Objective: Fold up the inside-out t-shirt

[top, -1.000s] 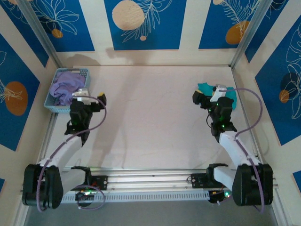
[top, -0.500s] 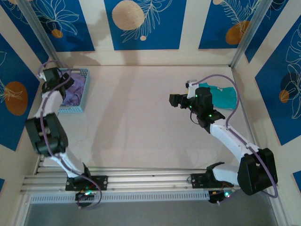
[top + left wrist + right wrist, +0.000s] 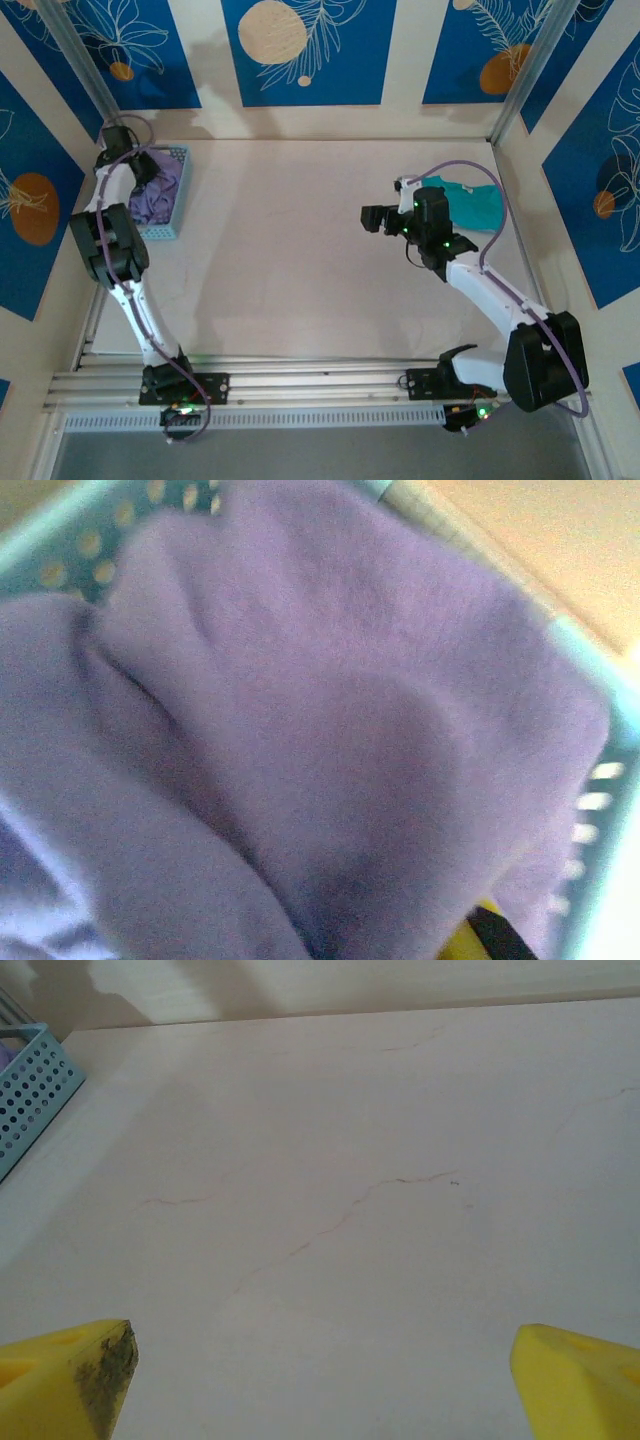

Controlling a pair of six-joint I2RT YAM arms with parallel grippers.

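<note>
The table beside the basket [image 3: 180, 200] is bare, so my left gripper will lift the shirt, carry it over the tabletop's middle and let go.
The inside-out t-shirt [image 3: 157, 196] is a lavender bundle crumpled in the light blue basket [image 3: 180, 200] at the far left. My left gripper [image 3: 138, 168] reaches down into the basket and is shut on the shirt's fabric. In the left wrist view the purple cloth [image 3: 300, 730] is bunched close around the jaws, with one yellow fingertip [image 3: 466, 942] poking out beneath it and the basket wall [image 3: 595, 800] alongside. My right gripper [image 3: 376, 217] hovers open over bare table right of centre, its yellow fingertips [image 3: 70, 1380] far apart with nothing between them.
A smaller teal-green shirt [image 3: 472, 205] lies on the table behind my right wrist, near the right wall. The basket's corner [image 3: 30, 1080] shows at the left of the right wrist view. Patterned walls close in the table on three sides.
My left arm swung from beside the basket down into it, and its jaws shut on the purple fabric. My right arm moved left, away from the teal shirt, then held still.
</note>
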